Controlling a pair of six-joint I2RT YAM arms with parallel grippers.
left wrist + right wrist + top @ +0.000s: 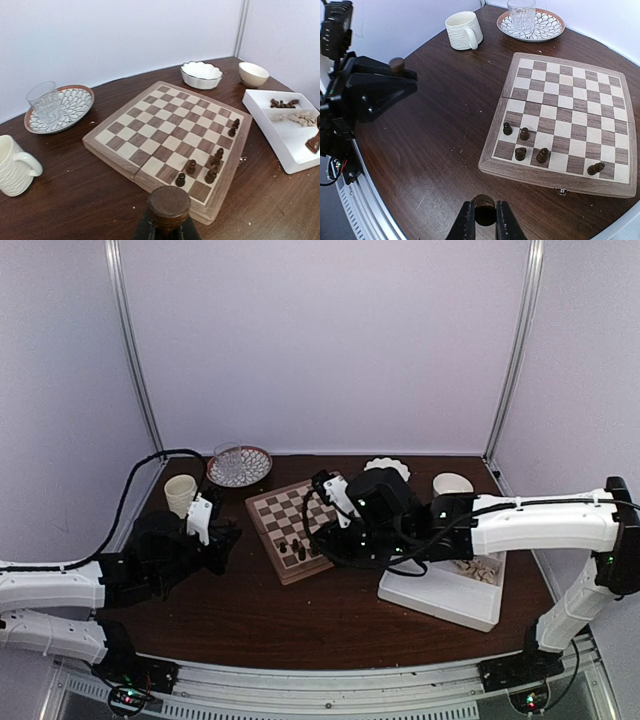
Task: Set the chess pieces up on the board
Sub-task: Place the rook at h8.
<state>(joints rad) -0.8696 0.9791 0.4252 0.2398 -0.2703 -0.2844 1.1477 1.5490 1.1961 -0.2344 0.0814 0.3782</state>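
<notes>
I need to move my right gripper to the left in the top view next, over the board's empty dark corner square below it. Then I should lower the gripper and let go of its dark piece.
The board (285, 510) (165, 132) (570, 110) lies at the table's middle. A few dark chess pieces (211, 174) (520, 153) stand along one edge of it. My left gripper (168, 226) (222, 540) hovers left of the board, shut on a dark piece whose round base (169, 201) faces the camera. My right gripper (484, 216) (336, 544) hangs over bare table just off the board's piece-side edge, shut on another dark piece (484, 209). More dark pieces (282, 103) and pale ones (300, 118) (480, 568) lie in the white tray.
The white divided tray (440, 595) (280, 145) sits right of the board. A cream mug (181, 492) (463, 30) and a patterned plate (256, 468) (551, 21) bearing a glass (45, 102) stand back left. A scalloped bowl (201, 74) and a small bowl (253, 73) stand back right.
</notes>
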